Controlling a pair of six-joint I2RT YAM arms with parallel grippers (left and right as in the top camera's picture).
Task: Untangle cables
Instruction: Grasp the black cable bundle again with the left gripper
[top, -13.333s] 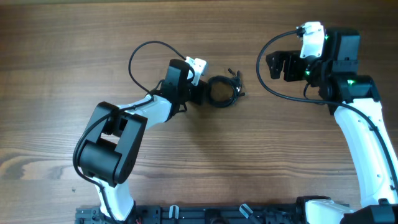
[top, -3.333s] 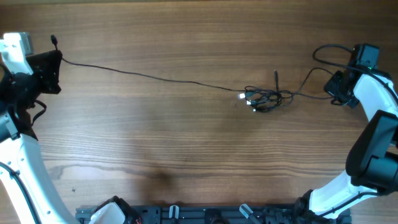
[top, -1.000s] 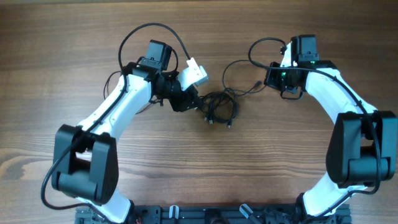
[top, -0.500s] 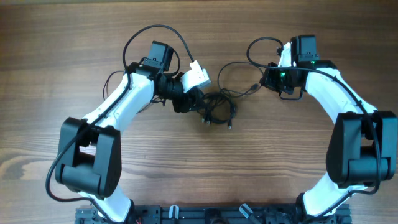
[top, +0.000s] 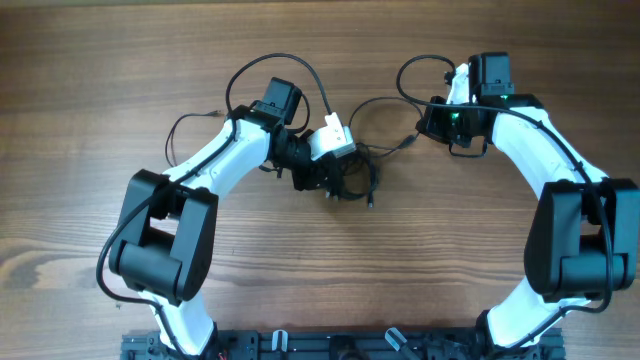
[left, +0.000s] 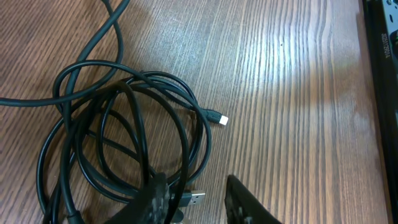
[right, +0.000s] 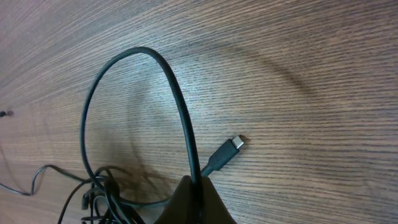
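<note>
I will next keep my right gripper nearly still and open its fingers to let go of the piece of cable, which is pinched between its fingers and arches to the tangle.
The cables lie as a tangle of black loops at the table's middle. My left gripper is at the tangle's left edge. In the left wrist view the coil fills the left side, and a small plug tip sticks out to the right. My left gripper is open, with a silver USB plug and one strand lying between its fingers. My right gripper is shut on a cable strand that arches up and back down to the tangle. A plug end lies beside it.
A thin loose strand trails left of the left arm. The thick arm cables arch over both wrists. The right arm curves along the right side. Bare wood lies to the right in the left wrist view.
My left arm has slid right, up to the tangle, and its jaws are closing. The right gripper has stayed shut on a cable strand.
</note>
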